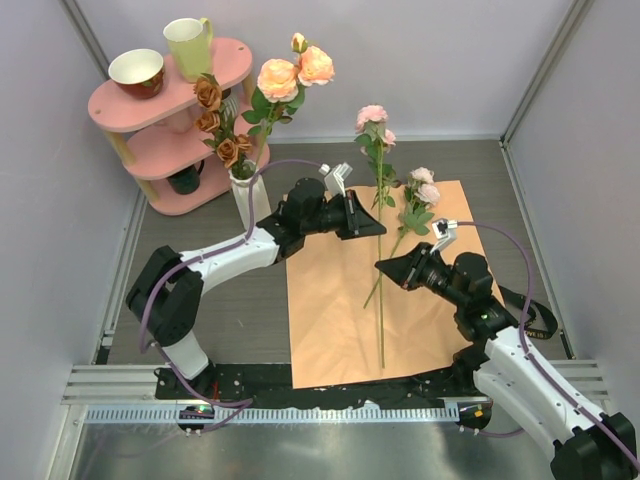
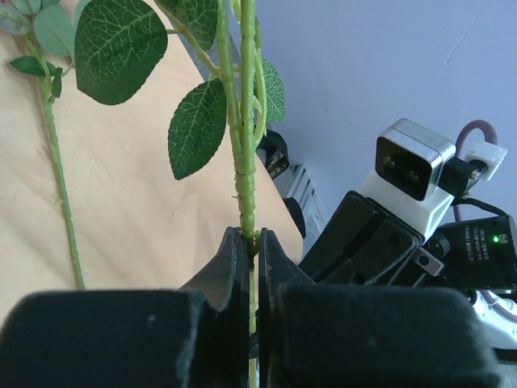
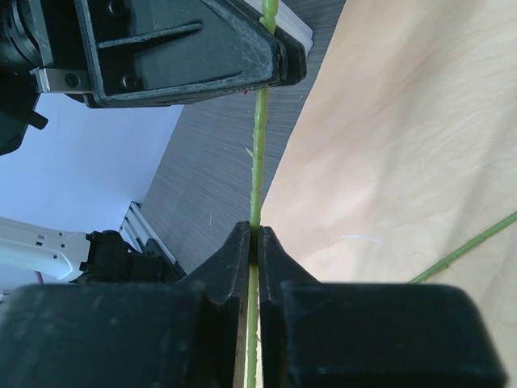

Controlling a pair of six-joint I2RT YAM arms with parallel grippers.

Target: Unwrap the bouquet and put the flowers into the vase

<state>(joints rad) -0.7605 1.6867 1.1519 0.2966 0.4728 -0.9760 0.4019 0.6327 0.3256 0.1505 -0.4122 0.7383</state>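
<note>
Next I should raise the rose's stem upright over the vase's rose-filled opening (image 1: 244,173), lower and release it, since the vase's opening lies left of my left gripper in the top view.
A pink rose (image 1: 372,117) on a long green stem (image 1: 380,310) is held upright-looking over the opened tan-orange paper (image 1: 340,330). My left gripper (image 1: 381,226) is shut on the stem (image 2: 245,162) just below the leaves. My right gripper (image 1: 380,267) is shut on the same stem (image 3: 257,162) a little lower. A second pink flower (image 1: 421,188) lies on the paper. The white ribbed vase (image 1: 248,198) stands left of the paper with peach roses (image 1: 292,72) and rust roses (image 1: 210,100) in it.
A pink three-tier shelf (image 1: 225,60) at the back left carries a yellow-green mug (image 1: 188,45) and a red-and-white bowl (image 1: 137,72), close behind the vase. Grey walls close in the left, right and back. The arm bases sit at the near edge.
</note>
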